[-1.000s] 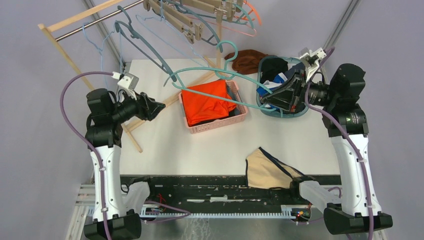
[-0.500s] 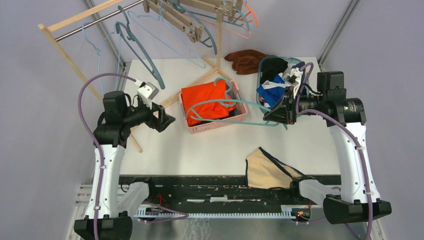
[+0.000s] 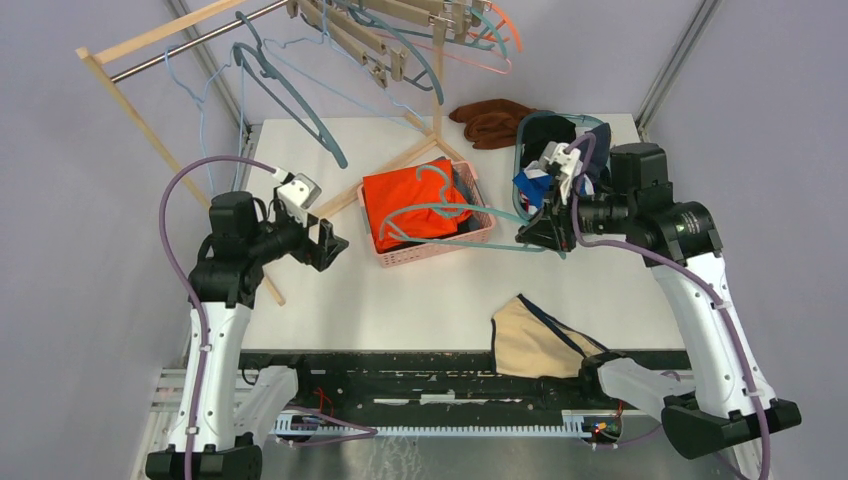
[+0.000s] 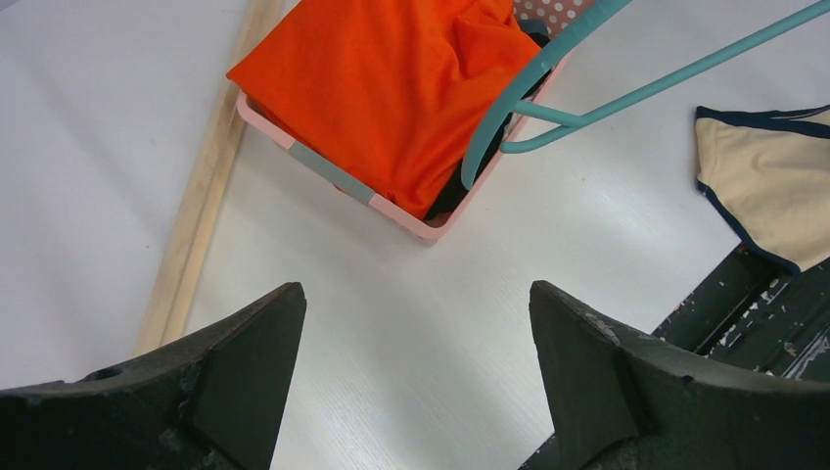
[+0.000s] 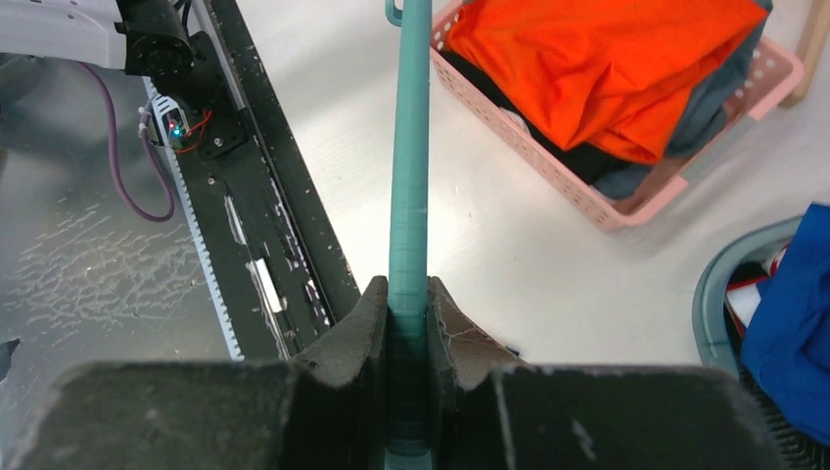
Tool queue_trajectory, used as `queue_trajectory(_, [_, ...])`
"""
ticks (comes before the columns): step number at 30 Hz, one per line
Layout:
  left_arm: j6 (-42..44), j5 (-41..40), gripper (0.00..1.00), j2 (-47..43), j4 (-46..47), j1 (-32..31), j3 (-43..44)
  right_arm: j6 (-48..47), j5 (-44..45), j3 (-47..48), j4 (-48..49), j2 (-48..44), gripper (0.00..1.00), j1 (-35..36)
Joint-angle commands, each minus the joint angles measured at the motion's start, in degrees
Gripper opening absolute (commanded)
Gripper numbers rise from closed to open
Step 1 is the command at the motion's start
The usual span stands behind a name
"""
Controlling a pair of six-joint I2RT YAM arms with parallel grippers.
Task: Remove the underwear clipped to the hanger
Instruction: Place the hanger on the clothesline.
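The rack's metal rod [image 3: 270, 9] still has room among the hangers on it, so the robot's right gripper will next move up, outward and left in the top view toward it to let go of the hanger.
My right gripper [image 3: 530, 232] is shut on the bar of a bare teal hanger [image 3: 450, 212], which reaches left over the pink basket; the wrist view shows the jaws [image 5: 408, 294] clamped on the hanger [image 5: 409, 147]. No fabric shows on it. A beige brief with navy trim [image 3: 535, 340] lies at the table's near edge and shows in the left wrist view [image 4: 773, 176]. A royal blue and white brief [image 3: 535, 185] and a dark navy one [image 3: 548, 130] lie in the teal basket [image 3: 522, 140]. My left gripper [image 3: 325, 243] is open and empty above the table [image 4: 416, 294].
A pink basket [image 3: 480, 232] holds the orange garment [image 3: 415, 205]. A brown cloth [image 3: 490, 120] lies at the back. A wooden rack with several hangers [image 3: 360, 40] stands at the back left, its leg [image 3: 262, 268] crossing by my left arm.
My right gripper carried the teal hanger almost straight down. My left gripper moved down and opened wider.
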Motion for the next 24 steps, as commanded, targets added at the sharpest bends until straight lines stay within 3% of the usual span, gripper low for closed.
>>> queue_trajectory(1, [3.15,-3.16,0.91,-1.80,0.85,-0.12,0.51,7.29,8.80,5.58,10.90,1.52,0.00,6.31])
queue_trajectory(15, [4.25,-5.89,0.91,-4.30,-1.03,-0.01,1.23,14.00,22.61,27.41,19.00,21.09,0.00,19.23])
queue_trajectory(24, [4.40,-6.98,0.91,-6.90,-1.14,-0.01,0.13,17.02,24.92,52.78,17.07,37.94,0.00,21.80])
